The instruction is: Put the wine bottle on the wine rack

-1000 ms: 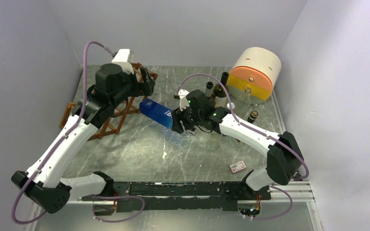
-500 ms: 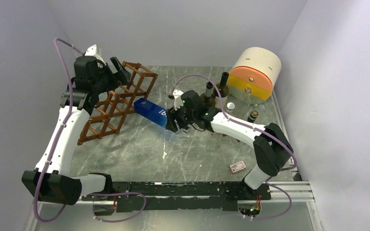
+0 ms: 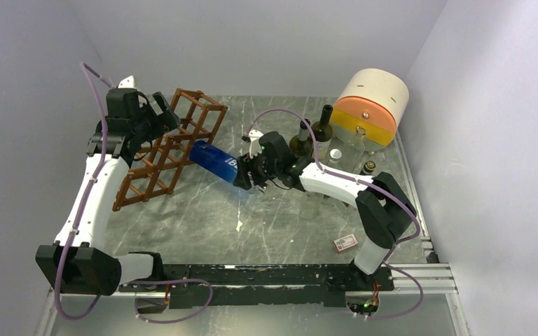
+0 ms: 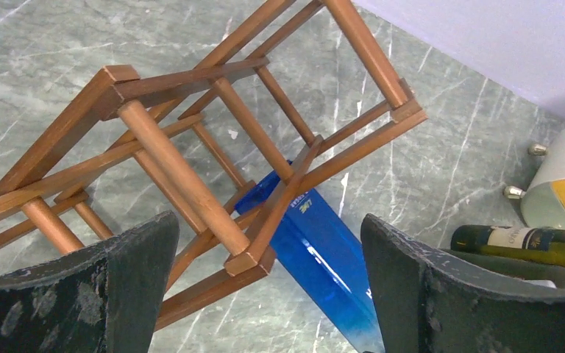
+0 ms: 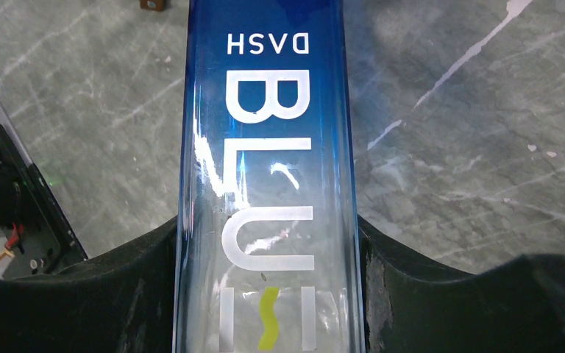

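My right gripper slides over next, pushing the bottle deeper among the rack's lower bars to release it. The bars lie to its left in the top view.
The wine rack (image 3: 161,157), a lattice of reddish-brown wooden bars, stands tilted at the left back of the table. My left gripper (image 3: 164,112) hovers open by its upper end; in the left wrist view its fingers (image 4: 129,287) stand wide on either side of a rack corner (image 4: 250,257) without touching it. My right gripper (image 3: 249,173) is shut on a blue glass bottle (image 3: 214,162) lettered "BLU DASH" (image 5: 268,184), held nearly level. The bottle's far end reaches in among the rack's lower bars (image 4: 324,257).
Two dark green wine bottles (image 3: 322,126) stand behind the right arm, one also showing in the left wrist view (image 4: 522,239). A cream and orange drum (image 3: 373,105) sits at the back right. A small bottle (image 3: 368,168) and a matchbox (image 3: 347,242) lie on the right.
My left arm has swung left and down, uncovering more of the rack. My right gripper has carried the blue bottle leftward until its end is at the rack.
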Robot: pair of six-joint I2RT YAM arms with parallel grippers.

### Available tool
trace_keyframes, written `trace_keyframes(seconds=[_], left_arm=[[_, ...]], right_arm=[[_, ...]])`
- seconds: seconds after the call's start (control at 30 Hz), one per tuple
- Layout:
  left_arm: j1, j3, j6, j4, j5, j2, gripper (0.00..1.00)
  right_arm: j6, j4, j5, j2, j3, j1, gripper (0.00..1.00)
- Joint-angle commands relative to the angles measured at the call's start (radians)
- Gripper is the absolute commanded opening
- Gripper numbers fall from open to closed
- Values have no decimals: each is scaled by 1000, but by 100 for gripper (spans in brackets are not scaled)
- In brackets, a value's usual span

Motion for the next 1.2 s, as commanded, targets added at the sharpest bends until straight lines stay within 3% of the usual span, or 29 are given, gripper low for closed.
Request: trace_keyframes(seconds=[0.0,0.27,0.8,1.17], left_arm=[[28,-26,22,-7,8,14,97],[37,-38,38,-12,47,34,97],[38,-47,66,-30,84,43,97],[39,-38,77,-36,106,52,97]], right_arm=[[60,293,-26,-14,79,6,0],[91,340,-53,-16,65,6,0],[373,599,-112,220,166,7,0],[407,595,-114,321,263,16,0]])
